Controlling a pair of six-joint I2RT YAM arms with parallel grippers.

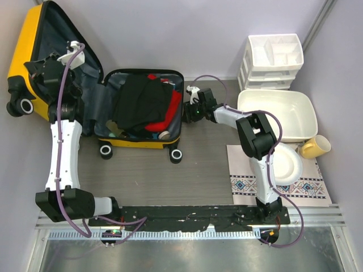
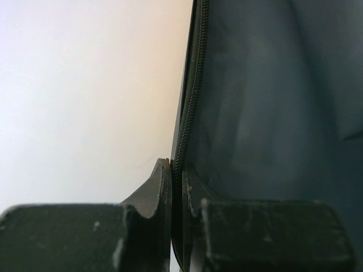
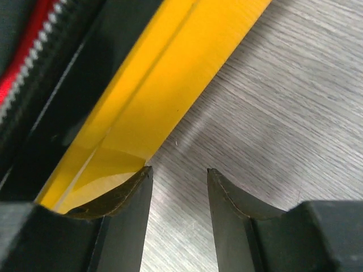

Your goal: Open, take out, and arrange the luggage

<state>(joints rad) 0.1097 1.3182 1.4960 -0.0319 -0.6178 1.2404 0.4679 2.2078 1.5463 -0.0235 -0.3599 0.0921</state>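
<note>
The luggage's lid already stands open; my left gripper should push it toward the side and let go, since that side is to the gripper's left in the top view.
The yellow luggage [image 1: 25,51] lies open. Its lid stands upright at the back left, showing dark grey lining [image 2: 272,102]. Its base [image 1: 136,143] lies flat, filled with black and red clothes [image 1: 142,105]. My left gripper [image 1: 78,51] is shut on the lid's zipper rim [image 2: 193,85], with the jaws pinching it from both sides [image 2: 177,170]. My right gripper [image 1: 188,110] sits low beside the base's right side. In the right wrist view it is open and empty [image 3: 178,173] over the table, its left finger against the yellow shell [image 3: 164,73].
A white basin [image 1: 278,113] and a white drawer organizer [image 1: 272,56] stand at the back right. A yellow cup [image 1: 315,148] and a white plate [image 1: 286,164] sit on a patterned mat [image 1: 306,190]. Walls close in on the left and behind.
</note>
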